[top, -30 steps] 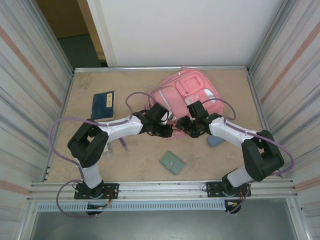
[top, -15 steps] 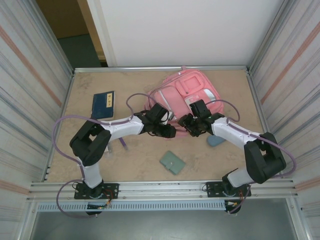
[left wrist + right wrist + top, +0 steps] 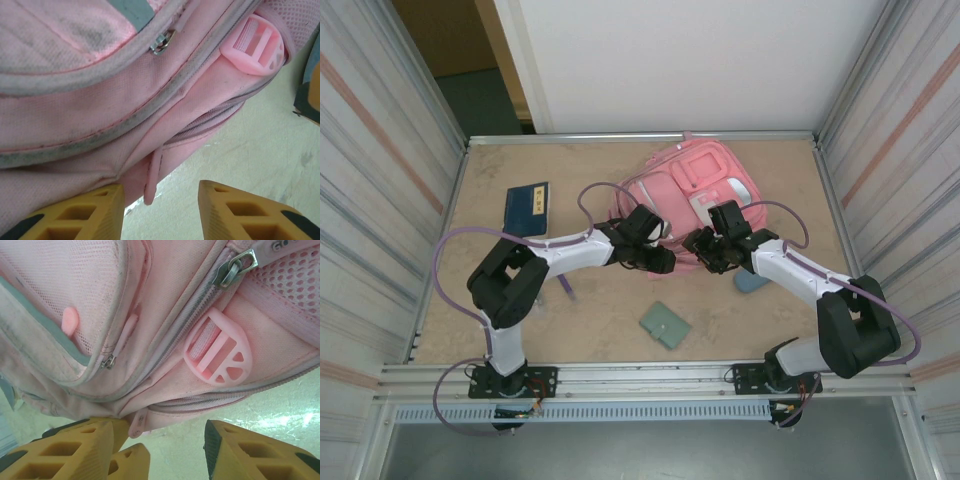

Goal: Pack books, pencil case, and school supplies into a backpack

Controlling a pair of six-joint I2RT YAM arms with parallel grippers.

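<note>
Next, my left gripper lowers slightly, eases toward the pink zip pull tab (image 3: pixel 152 177) and closes on it. The tab hangs loose between its open yellow fingers.
The pink backpack (image 3: pixel 692 190) lies flat at the back middle of the table, its zips closed along the near edge. My left gripper (image 3: pixel 660 262) is open at that edge, and a pink zip pull tab (image 3: pixel 152 177) hangs loose between its yellow fingers (image 3: pixel 75 215). My right gripper (image 3: pixel 701 250) faces it, open over bare table just below the round pink buckle (image 3: pixel 217 352). The dark blue book (image 3: pixel 526 210) lies at the left. A purple pen (image 3: pixel 565 284) lies by the left arm. The sage-green folder (image 3: pixel 665 325) is in front. The slate-blue pencil case (image 3: pixel 752 282) peeks from under the right arm.
Metal rails and striped walls close in the table on the left, right and back. Both forearms meet over the middle of the table, with purple cables looping above them. Bare tabletop lies between the folder and the backpack.
My left gripper has shifted slightly right, still open around the zip pull tab. The right arm has shifted slightly right and toward the backpack.
</note>
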